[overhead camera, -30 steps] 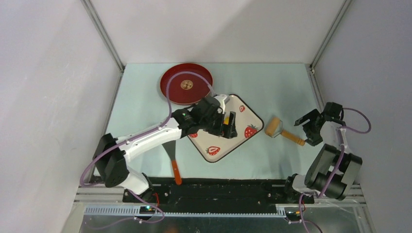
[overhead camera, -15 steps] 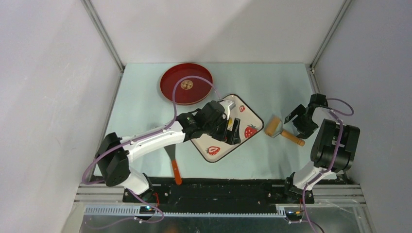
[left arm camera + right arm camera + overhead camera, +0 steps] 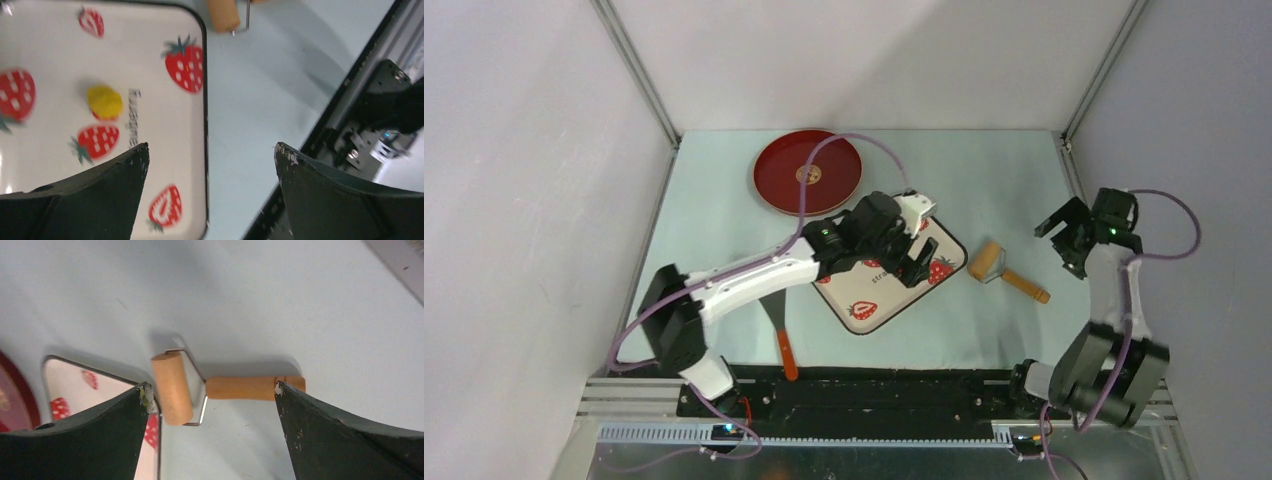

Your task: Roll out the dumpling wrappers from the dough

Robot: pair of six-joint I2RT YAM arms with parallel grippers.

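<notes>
I need to move my right gripper down and to the left in the top view next, onto the far arm of the roller's wire [image 3: 1004, 258] [image 3: 193, 365].
A small lump of yellow dough [image 3: 104, 102] lies on the white strawberry-print mat [image 3: 150, 60]. In the top view my left arm hides the lump. My left gripper [image 3: 910, 262] hovers over the mat's [image 3: 874, 292] right part, open and empty [image 3: 211, 147], with the lump beyond its left finger. A small round yellowish emblem is printed in the middle of the red plate [image 3: 779, 190]. My right gripper [image 3: 1064, 243] is open and empty [image 3: 211, 388], raised to the right of the wooden roller [image 3: 986, 260], which shows between its fingers [image 3: 172, 387].
The roller's wooden handle [image 3: 250, 388] points toward the right wall. A scraper with an orange handle [image 3: 788, 358] lies near the front edge, under the left arm. The grey side walls stand close to the right arm.
My left gripper has moved right across the mat, leaving the yellow lump on it. My right gripper has pulled back up and to the right, away from the roller handle.
</notes>
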